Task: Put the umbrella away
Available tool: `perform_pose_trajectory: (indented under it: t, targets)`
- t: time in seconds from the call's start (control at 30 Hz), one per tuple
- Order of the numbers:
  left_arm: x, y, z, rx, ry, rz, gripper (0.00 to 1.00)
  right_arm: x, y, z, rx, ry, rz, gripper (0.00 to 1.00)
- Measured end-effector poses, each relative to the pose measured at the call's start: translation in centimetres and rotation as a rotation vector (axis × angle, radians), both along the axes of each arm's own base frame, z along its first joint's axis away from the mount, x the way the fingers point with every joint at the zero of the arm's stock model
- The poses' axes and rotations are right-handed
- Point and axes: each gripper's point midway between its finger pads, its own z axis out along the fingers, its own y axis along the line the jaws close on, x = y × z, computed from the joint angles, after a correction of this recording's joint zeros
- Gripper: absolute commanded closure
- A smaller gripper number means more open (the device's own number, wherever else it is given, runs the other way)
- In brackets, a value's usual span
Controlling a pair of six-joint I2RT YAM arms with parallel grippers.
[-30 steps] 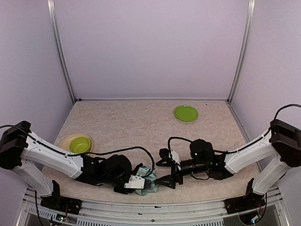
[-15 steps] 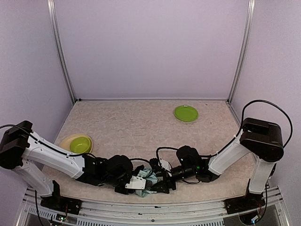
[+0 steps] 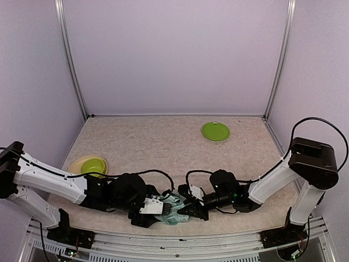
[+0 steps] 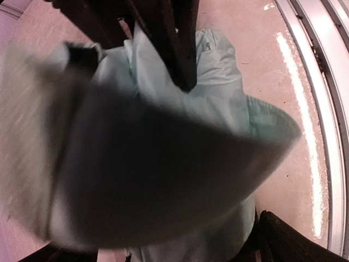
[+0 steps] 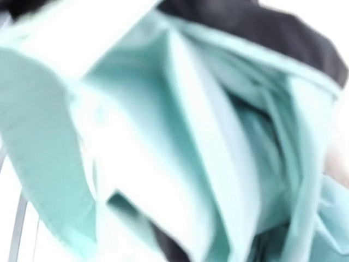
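Note:
My left gripper should next slide open toward the right gripper and close on the crumpled umbrella fabric (image 3: 174,212) (image 4: 191,237), because the fabric is to its right in the top view.
The umbrella (image 3: 173,210) lies as a crumpled mint-green bundle at the table's near edge, between both grippers. My left gripper (image 3: 162,213) is at its left side, jaws spread wide around the fabric. One left finger (image 4: 294,240) shows at the lower right of the left wrist view. There the umbrella (image 4: 218,87) fills the frame, its mint fabric shadowed and blurred in front. My right gripper (image 3: 186,207) reaches in from the right. Its dark fingers (image 4: 182,54) close into a fold. The right wrist view shows only blurred umbrella (image 5: 180,136) fabric, and the shaft and handle are hidden.
A green plate (image 3: 216,131) lies at the back right. A yellow plate (image 3: 75,162) holding a green bowl (image 3: 93,167) sits at the left, behind my left arm. The metal rail (image 3: 180,239) runs along the front edge, right beside the umbrella.
My right arm has slid left up to the umbrella and its jaws have closed into the fabric. My left jaws have opened wide off the bundle.

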Motion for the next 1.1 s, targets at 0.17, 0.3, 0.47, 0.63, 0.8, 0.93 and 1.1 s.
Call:
perform_pose_trajectory:
  t: [0.17,0.3,0.47,0.63,0.8,0.93,1.1]
  targets:
    - [0.3,0.9,0.3,-0.024,0.052,0.007,0.01,-0.2,-1.5,0.1,-0.022,-0.046,-0.01,0.82]
    - [0.0,0.5,-2.2,0.035,0.131,0.004,0.01,-0.1,-1.5,0.1,-0.027,-0.086,0.0,0.82]
    - [0.3,-2.1,-2.4,0.005,0.174,-0.008,0.11,0.3,-1.5,0.3,-0.031,-0.134,-0.007,0.82]
    - [0.2,-2.3,-2.8,0.02,0.189,-0.016,0.75,1.0,-1.8,0.4,-0.039,-0.191,-0.03,0.79]
    - [0.6,-3.0,-2.3,0.016,0.18,-0.023,1.0,1.9,-2.1,0.7,-0.042,-0.243,-0.061,0.48]
    - [1.0,-3.6,-1.6,-0.011,0.171,-0.016,1.0,3.3,-2.8,1.7,-0.057,-0.277,-0.129,0.36]
    - [1.5,-4.0,-1.2,-0.045,0.164,0.009,1.0,3.6,-5.1,5.4,-0.01,-0.308,-0.223,0.34]
